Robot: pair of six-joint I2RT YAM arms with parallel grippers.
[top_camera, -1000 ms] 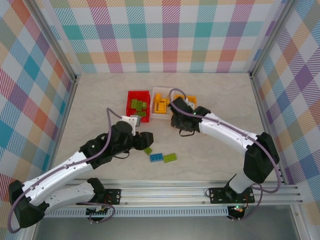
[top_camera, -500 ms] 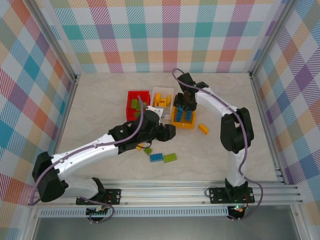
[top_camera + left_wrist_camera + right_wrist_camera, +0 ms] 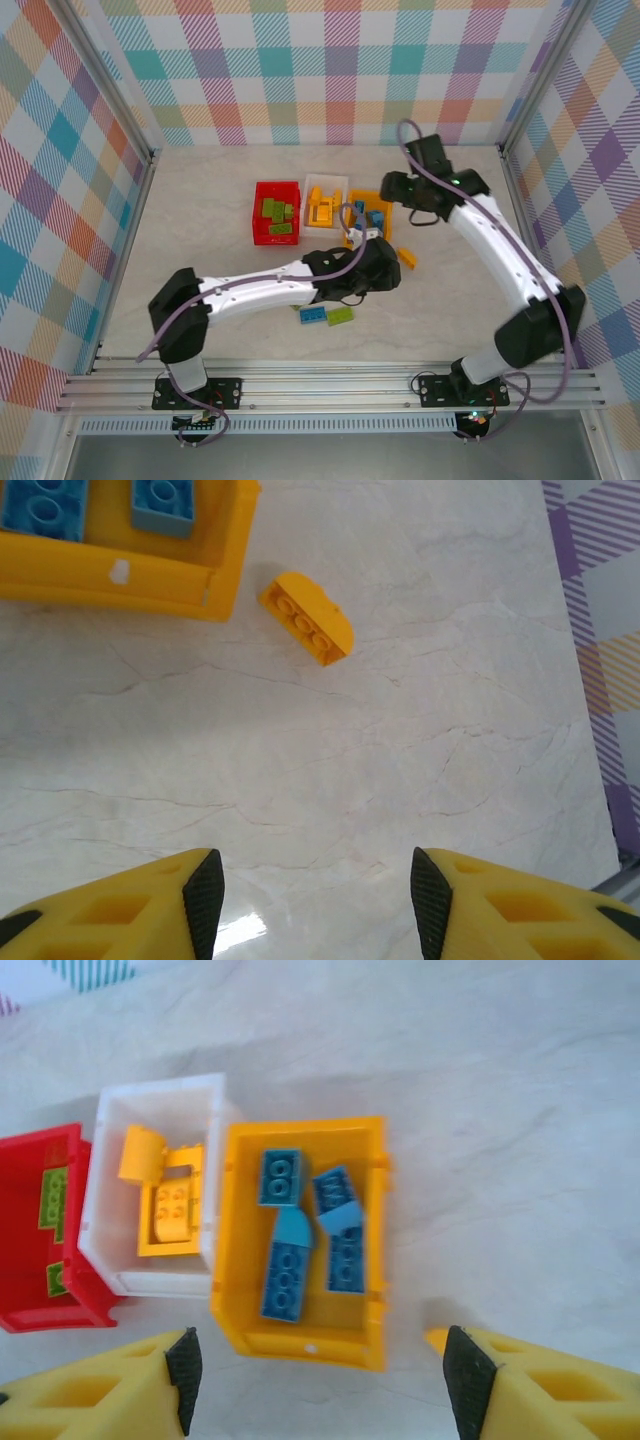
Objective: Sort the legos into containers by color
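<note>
The orange brick (image 3: 436, 1339) beside the orange-yellow bin lies below my right gripper and nearer my base, so I will move that gripper back and down onto it.
Three containers stand in a row: a red bin (image 3: 262, 228) with green legos (image 3: 275, 212), a white bin (image 3: 327, 181) with yellow legos (image 3: 321, 205), and an orange-yellow bin (image 3: 368, 238) with blue legos (image 3: 284, 1265). One orange brick (image 3: 406, 257) lies on the table right of the orange-yellow bin. My left gripper (image 3: 388, 272) hovers open and empty just short of that orange brick (image 3: 308, 617). My right gripper (image 3: 398, 195) hangs open and empty above the orange-yellow bin (image 3: 300, 1345). A blue brick (image 3: 313, 315) and a green brick (image 3: 340, 316) lie near the front.
The left arm stretches across the table's middle, just behind the two loose bricks at the front. Checked walls and metal rails (image 3: 520, 200) close in the table on three sides. Bare marble-look tabletop (image 3: 450, 730) spreads right of the orange brick.
My right gripper went from in front of the bins to over the orange-yellow bin, opened, and drew back to the right. My left gripper swung right across the table toward the orange brick.
</note>
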